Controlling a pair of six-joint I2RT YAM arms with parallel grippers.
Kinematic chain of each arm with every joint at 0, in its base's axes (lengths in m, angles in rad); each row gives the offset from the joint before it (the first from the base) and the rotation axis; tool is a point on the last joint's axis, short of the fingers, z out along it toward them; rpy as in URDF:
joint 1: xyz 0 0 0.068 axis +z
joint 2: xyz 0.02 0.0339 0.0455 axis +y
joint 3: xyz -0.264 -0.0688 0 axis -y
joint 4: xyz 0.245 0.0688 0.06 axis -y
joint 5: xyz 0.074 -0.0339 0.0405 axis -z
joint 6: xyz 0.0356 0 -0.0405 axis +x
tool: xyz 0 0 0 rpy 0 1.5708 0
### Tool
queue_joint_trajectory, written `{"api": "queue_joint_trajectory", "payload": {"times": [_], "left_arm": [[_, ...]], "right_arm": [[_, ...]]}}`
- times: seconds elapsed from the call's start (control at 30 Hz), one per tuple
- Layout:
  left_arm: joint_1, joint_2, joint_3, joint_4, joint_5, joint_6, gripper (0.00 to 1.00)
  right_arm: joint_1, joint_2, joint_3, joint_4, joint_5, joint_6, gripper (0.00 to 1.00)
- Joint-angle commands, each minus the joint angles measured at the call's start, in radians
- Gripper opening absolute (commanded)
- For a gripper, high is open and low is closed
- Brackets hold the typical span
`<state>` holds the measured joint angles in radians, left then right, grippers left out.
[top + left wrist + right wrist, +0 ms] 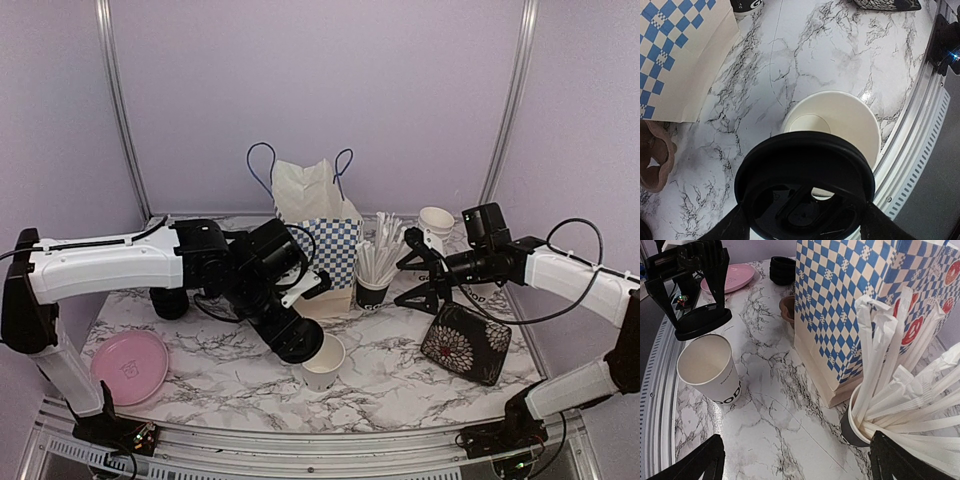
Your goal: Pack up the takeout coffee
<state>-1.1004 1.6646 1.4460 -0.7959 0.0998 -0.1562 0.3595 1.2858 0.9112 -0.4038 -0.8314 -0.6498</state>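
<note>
I need to move my left gripper to the right in the top view next, then down onto the cup's open rim [328,354] [839,124] and let go, because the lid covers only part of the cup.
An open white paper cup [323,364] with black lettering stands lidless near the table's front middle. My left gripper [292,338] is shut on a black plastic lid [301,347], held tilted just above the cup's back-left rim. In the left wrist view the lid [805,160] covers part of the cup [840,120]. The right wrist view shows the cup [710,367] and the lid [702,322]. A brown pulp carrier [655,155] is mostly hidden behind the left arm. My right gripper [420,282] is open and empty beside the straw cup.
A blue-checked paper bag [322,235] stands at the back middle. A black cup of white straws [372,288] is right of it. Spare white cups [436,222] are at the back right, a patterned black pouch [465,343] front right, a pink plate [130,366] front left, and black rings [170,302] by the left arm.
</note>
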Motion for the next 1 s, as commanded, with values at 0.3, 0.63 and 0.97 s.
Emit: {"api": "queue_joint_trajectory", "payload": {"times": [0.3,0.63,0.97], "left_arm": [[-0.016,0.089,0.09,0.029,0.037,0.042,0.68],[-0.019,0.121,0.105,0.028,0.055,0.058,0.68],[-0.021,0.15,0.118,0.019,0.053,0.06,0.68]], "right_arm": [[-0.005,0.024,0.002,-0.007,-0.014,-0.031,0.98],[-0.005,0.02,0.0,-0.01,-0.015,-0.035,0.98],[-0.005,0.014,-0.002,-0.012,-0.014,-0.036,0.98]]}}
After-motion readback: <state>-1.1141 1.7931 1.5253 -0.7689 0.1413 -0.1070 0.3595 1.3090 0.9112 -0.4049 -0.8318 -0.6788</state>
